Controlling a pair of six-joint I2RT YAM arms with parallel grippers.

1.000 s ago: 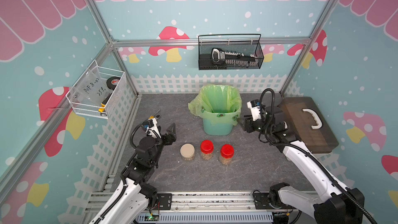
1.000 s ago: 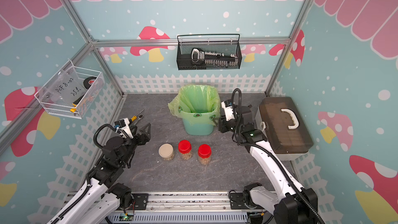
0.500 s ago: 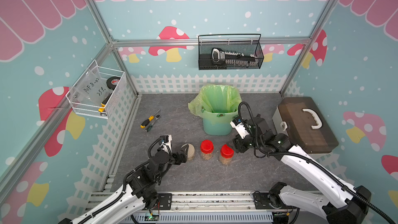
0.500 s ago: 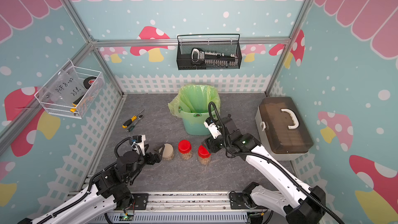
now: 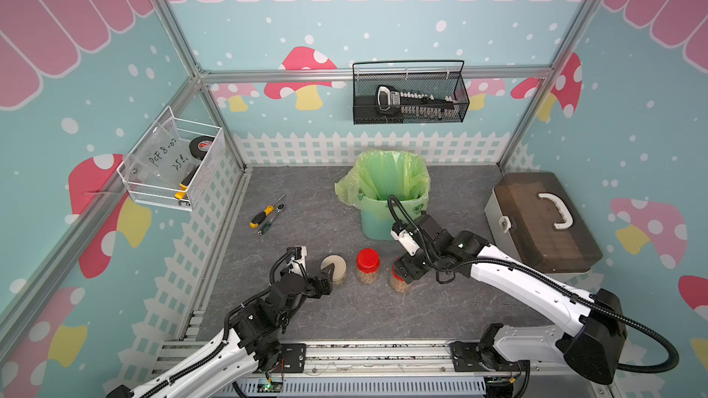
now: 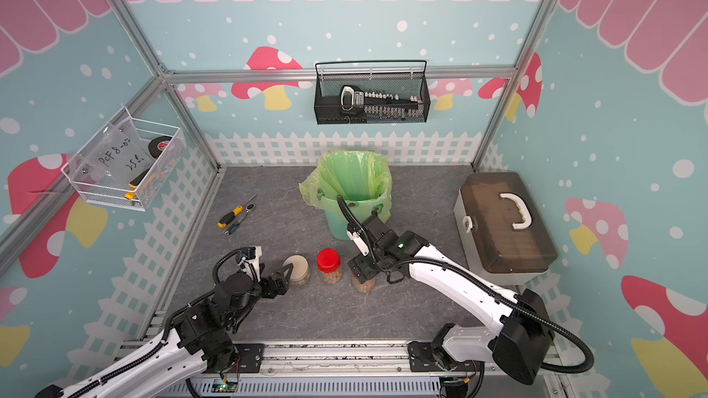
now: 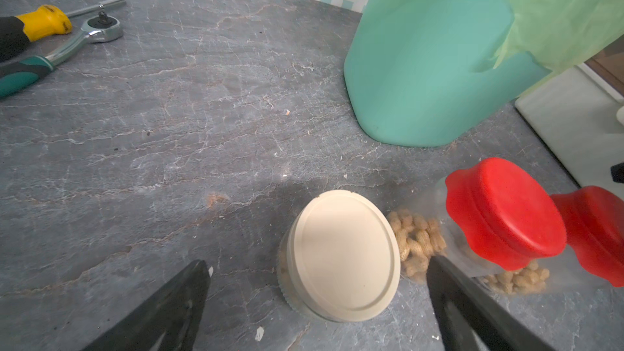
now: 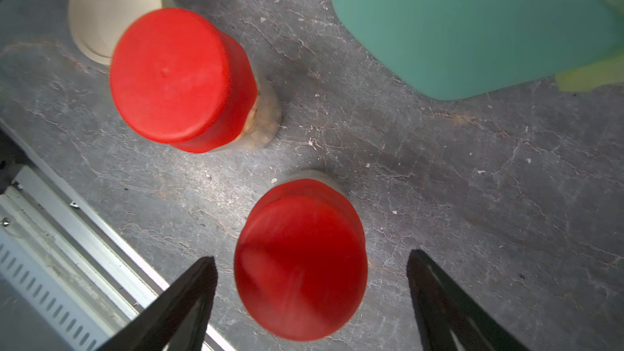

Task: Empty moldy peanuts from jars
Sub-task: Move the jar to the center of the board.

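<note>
My right gripper will next move down around the sides of the toolbox-side jar's red lid (image 5: 397,275) (image 8: 301,266) and close, because the lid is below, already between the open fingers.
Three clear jars of moldy peanuts (image 7: 418,241) stand in a row on the grey floor in both top views: a beige-lidded jar (image 5: 334,268), a middle red-lidded jar (image 5: 368,264) and a right red-lidded jar (image 5: 400,285). My left gripper (image 5: 327,279) is low beside the beige-lidded jar. In the left wrist view my left gripper (image 7: 319,263) is open, a finger on each side of the beige lid (image 7: 341,254), not touching. My right gripper (image 5: 402,266) hangs over the right jar. In the right wrist view my right gripper (image 8: 310,256) is open and straddles that red lid (image 8: 300,261) with gaps.
A teal bin (image 5: 373,225) with a green bag stands just behind the jars. A screwdriver and a ratchet (image 5: 264,214) lie at the back left. A brown toolbox (image 5: 540,223) sits at the right. The metal rail (image 5: 383,354) runs along the front edge.
Both arms have swung forward and down to the jar row. The left jaws spread wide beside the beige-lidded jar. The right jaws opened wider over the right red lid.
</note>
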